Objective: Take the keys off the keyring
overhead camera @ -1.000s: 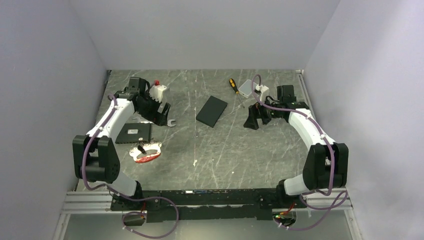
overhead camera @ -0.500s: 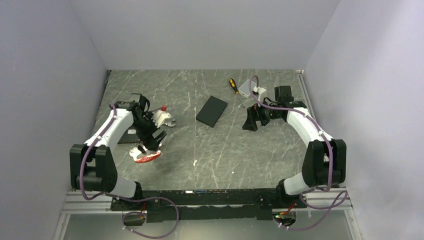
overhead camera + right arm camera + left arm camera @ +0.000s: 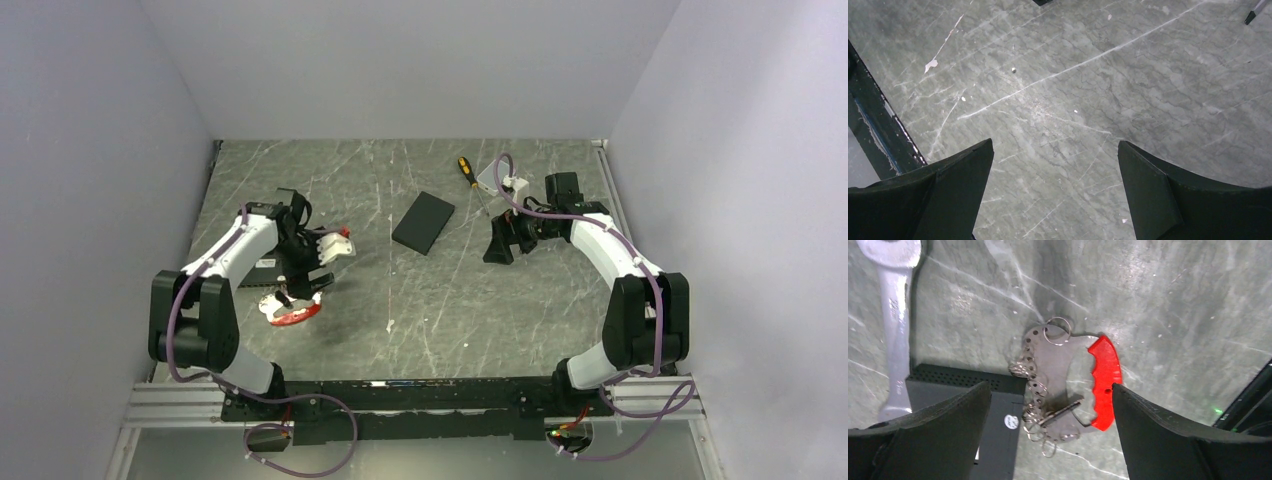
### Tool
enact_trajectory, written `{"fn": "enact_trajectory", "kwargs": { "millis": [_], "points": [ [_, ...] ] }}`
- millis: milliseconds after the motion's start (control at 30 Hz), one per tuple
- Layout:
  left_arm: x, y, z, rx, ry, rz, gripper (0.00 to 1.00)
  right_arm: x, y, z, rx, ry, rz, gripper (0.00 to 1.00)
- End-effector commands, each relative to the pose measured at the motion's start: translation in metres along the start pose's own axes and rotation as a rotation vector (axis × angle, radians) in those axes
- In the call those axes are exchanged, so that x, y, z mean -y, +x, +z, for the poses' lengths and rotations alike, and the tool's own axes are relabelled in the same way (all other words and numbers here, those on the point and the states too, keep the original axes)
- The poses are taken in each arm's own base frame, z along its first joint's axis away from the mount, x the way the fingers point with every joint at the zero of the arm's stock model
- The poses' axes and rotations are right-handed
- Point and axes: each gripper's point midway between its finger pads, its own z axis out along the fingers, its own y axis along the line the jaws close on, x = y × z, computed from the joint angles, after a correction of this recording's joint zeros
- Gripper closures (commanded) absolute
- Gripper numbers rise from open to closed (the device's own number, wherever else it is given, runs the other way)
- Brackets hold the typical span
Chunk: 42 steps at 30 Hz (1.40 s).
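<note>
The wire rings hang from the keyring's grey side below the left gripper's open fingers, so the left gripper needs to go down next onto the coil end (image 3: 1023,368) beside the flat black box.
The keyring (image 3: 1105,382) lies flat on the table, a loop with a bright red side and a whitish-grey bumpy side (image 3: 1034,380) hung with several small wire rings. One slim metal key (image 3: 1064,412) lies across the inside of the loop. I cannot make out a second key. My left gripper (image 3: 1049,387) is open and hovers straight above the loop, its jaws standing either side of it and apart from it. In the top view the keyring (image 3: 292,311) sits just below the left gripper (image 3: 300,285). My right gripper (image 3: 499,243) is open and empty over bare table (image 3: 1055,145).
A long silver wrench (image 3: 895,340) and a flat black box (image 3: 993,435) lie close beside the keyring's grey side. A second black slab (image 3: 423,222), a yellow-and-black screwdriver (image 3: 465,169) and a small white box (image 3: 489,178) sit further back. The table's front rail (image 3: 873,130) shows at the left edge of the right wrist view.
My left arm has swung from the back left towards the front and now hangs over the keyring. My right gripper has drifted slightly left.
</note>
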Motion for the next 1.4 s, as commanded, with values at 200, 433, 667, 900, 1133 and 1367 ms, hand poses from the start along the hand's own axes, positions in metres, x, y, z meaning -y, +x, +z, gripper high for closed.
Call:
{"fn": "enact_trajectory", "kwargs": {
  "millis": [200,433,667,900,1133,1367],
  "points": [
    [-0.033,-0.005,0.014,-0.020,-0.049,0.254,0.12,-0.005,-0.015,-0.005,0.028,-0.015,-0.045,0.00],
    [-0.043,-0.003,0.031,-0.022,-0.049,0.313,0.23,-0.005,-0.014,-0.005,0.027,-0.019,-0.044,0.00],
    [-0.043,-0.001,0.053,-0.017,-0.014,0.342,0.34,-0.005,-0.013,-0.004,0.026,-0.022,-0.038,0.00],
    [-0.025,0.003,0.059,-0.060,0.058,0.382,0.57,-0.006,-0.014,-0.003,0.026,-0.030,-0.038,0.00],
    [0.000,-0.029,0.051,0.009,0.114,0.375,0.99,-0.010,-0.016,-0.004,0.037,-0.046,-0.039,0.00],
    [0.022,-0.082,0.054,0.124,0.128,0.326,1.00,-0.011,-0.016,-0.004,0.045,-0.054,-0.031,0.00]
  ]
}}
